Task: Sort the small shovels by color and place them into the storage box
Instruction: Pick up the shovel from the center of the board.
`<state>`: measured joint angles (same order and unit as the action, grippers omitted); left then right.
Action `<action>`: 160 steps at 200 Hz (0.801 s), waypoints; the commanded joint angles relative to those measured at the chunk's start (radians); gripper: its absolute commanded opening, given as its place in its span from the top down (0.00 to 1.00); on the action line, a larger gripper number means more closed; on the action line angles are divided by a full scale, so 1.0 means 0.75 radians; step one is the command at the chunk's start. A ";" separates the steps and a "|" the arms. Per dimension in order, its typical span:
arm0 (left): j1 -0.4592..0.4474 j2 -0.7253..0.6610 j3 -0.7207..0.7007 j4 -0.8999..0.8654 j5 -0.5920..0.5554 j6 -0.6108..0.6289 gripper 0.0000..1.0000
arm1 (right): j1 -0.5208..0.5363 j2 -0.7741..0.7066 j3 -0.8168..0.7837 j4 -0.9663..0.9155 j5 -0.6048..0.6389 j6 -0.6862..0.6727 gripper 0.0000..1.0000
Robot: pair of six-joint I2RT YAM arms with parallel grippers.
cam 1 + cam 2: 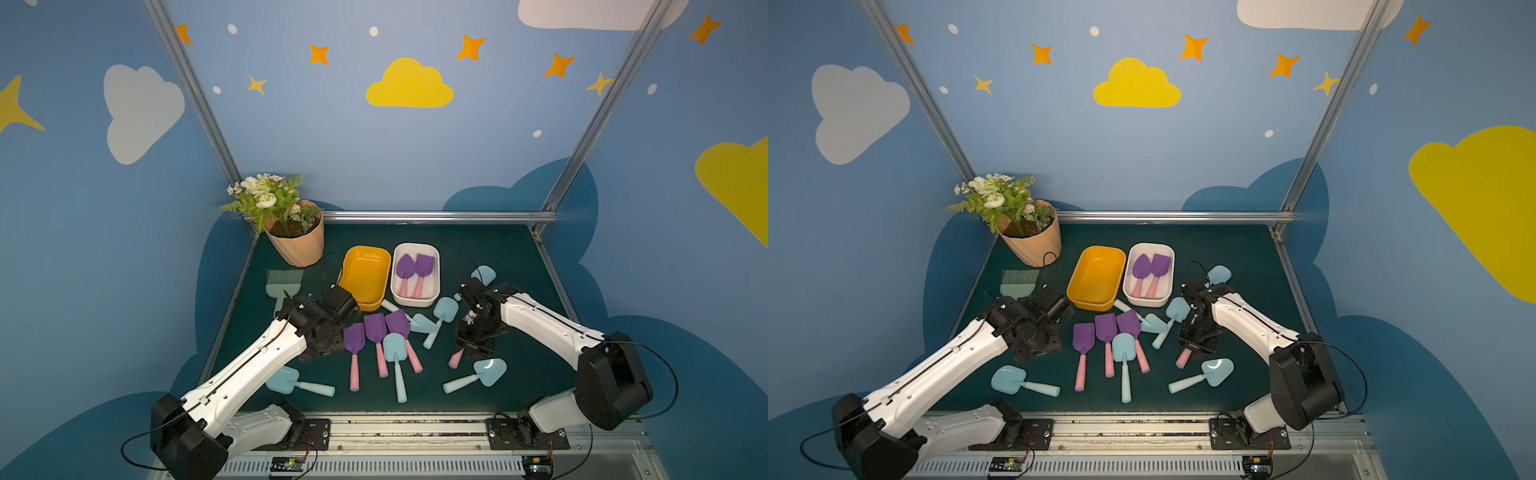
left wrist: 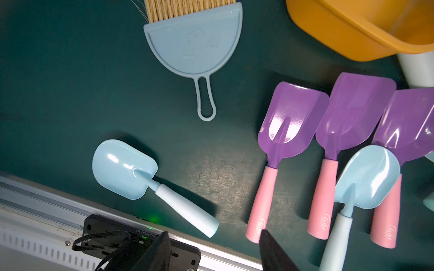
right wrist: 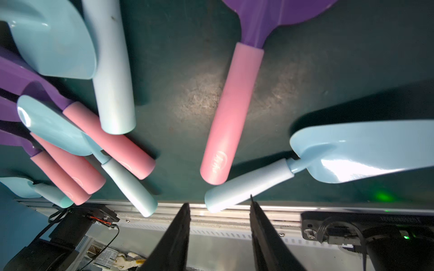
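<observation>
The right gripper moves down open onto the pink handle of the purple shovel (image 1: 456,358) (image 3: 222,145) next and closes its fingers around it, since the handle lies below them.
The yellow-orange storage box (image 1: 348,266) stands empty. Beside it, the white storage box (image 1: 435,286) holds two purple small shovels (image 1: 415,270). Three purple shovels (image 1: 376,332) lie side by side mid-mat, a pale blue one (image 1: 397,357) overlapping them. More blue shovels lie at front left (image 1: 297,382), front right (image 1: 478,374) and near the white box (image 1: 440,316). My left gripper (image 2: 212,237) hangs open and empty left of the purple row. My right gripper (image 3: 218,201) is open and empty above a pink-handled purple shovel (image 3: 232,117), whose blade the arm hides in both top views.
A peach flowerpot (image 1: 297,245) with flowers stands at the back left. A grey-green brush (image 1: 282,282) lies left of the yellow box. Metal rails edge the mat at the front (image 1: 407,428) and back.
</observation>
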<state>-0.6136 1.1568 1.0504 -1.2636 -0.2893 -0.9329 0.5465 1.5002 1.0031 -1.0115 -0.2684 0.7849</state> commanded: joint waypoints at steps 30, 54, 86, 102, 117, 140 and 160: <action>0.027 -0.012 -0.001 0.012 0.013 0.045 0.47 | 0.022 0.052 -0.029 0.063 -0.002 0.066 0.55; 0.031 -0.002 -0.012 0.034 0.028 0.050 0.47 | 0.031 0.087 -0.039 0.078 -0.010 0.080 0.54; 0.036 0.007 -0.013 0.045 0.032 0.063 0.47 | 0.043 0.144 -0.043 0.090 -0.014 0.100 0.53; 0.037 0.007 -0.016 0.052 0.036 0.069 0.47 | 0.047 0.165 -0.043 0.099 -0.007 0.116 0.53; 0.039 0.007 -0.021 0.061 0.042 0.074 0.47 | 0.047 0.187 -0.043 0.105 -0.002 0.125 0.52; 0.043 0.006 -0.024 0.067 0.043 0.090 0.47 | 0.047 0.220 -0.039 0.109 0.003 0.127 0.54; 0.049 0.005 -0.024 0.067 0.038 0.104 0.47 | 0.048 0.233 -0.045 0.118 0.003 0.127 0.59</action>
<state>-0.5846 1.1591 1.0409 -1.2114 -0.2615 -0.8787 0.5777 1.6592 0.9794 -0.9306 -0.2737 0.8646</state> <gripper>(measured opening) 0.530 0.430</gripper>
